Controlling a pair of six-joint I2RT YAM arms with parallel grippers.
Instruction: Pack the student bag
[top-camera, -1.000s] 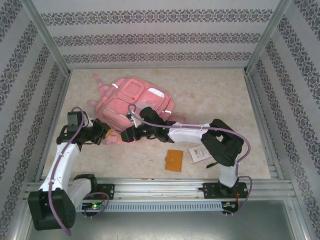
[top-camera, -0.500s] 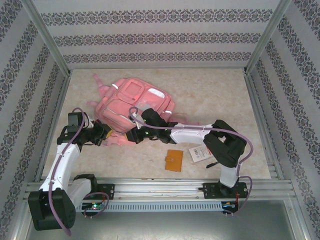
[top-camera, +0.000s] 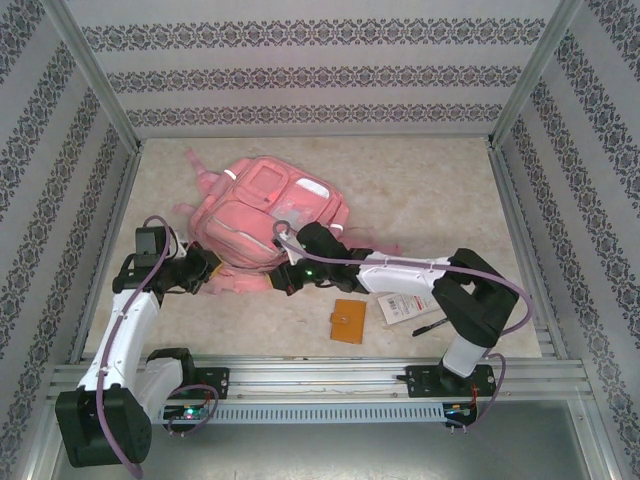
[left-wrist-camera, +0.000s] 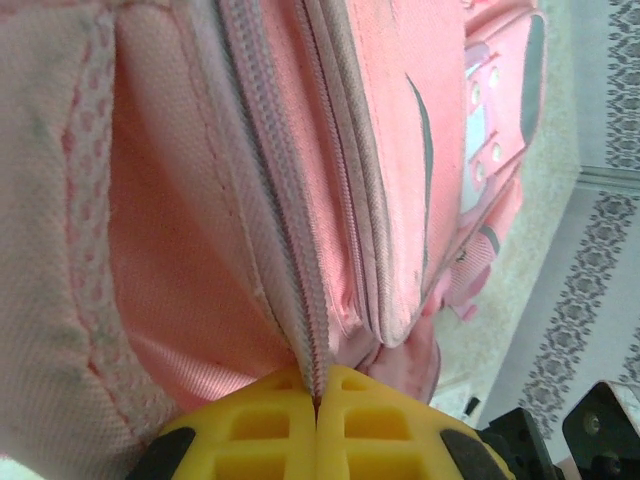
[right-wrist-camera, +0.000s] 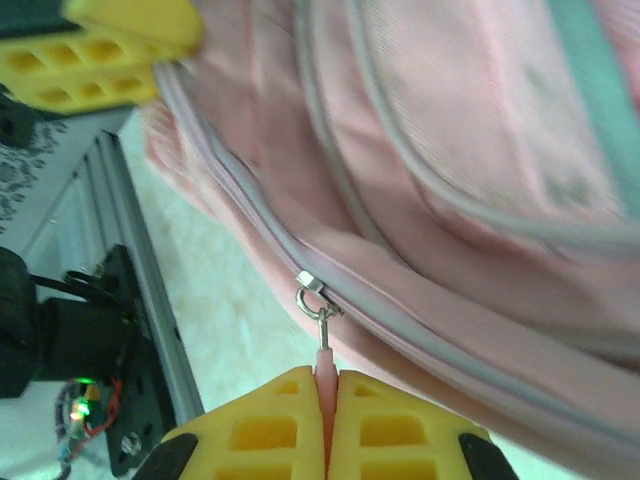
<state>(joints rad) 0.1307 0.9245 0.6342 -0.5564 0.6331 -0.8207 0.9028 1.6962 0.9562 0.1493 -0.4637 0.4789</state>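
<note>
I need to move my right gripper away from my left gripper along the grey zip to the bag's other end (top-camera: 341, 222) and let go there, because the zip goes on past the slider.
The student bag (top-camera: 262, 210), a pink backpack, lies on the left half of the table, its front pockets facing up. My left gripper (top-camera: 207, 271) is at the bag's near left corner. In the left wrist view its yellow fingers (left-wrist-camera: 400, 425) are shut on the bag's zip seam (left-wrist-camera: 300, 320). My right gripper (top-camera: 285, 276) is at the bag's near edge. In the right wrist view it (right-wrist-camera: 327, 378) is shut on the pink zip pull (right-wrist-camera: 325, 355), which hangs from the metal slider (right-wrist-camera: 311, 286) on the grey zip.
An orange wallet (top-camera: 349, 321) lies near the front edge, with a white packet (top-camera: 401, 305) and a black pen (top-camera: 432, 326) to its right. A metal rail (top-camera: 320, 375) runs along the near edge. Patterned walls enclose the table.
My right gripper has closed on the zip pull and moved right along the bag's near edge, its elbow swinging right. The left gripper has held its grip in place.
</note>
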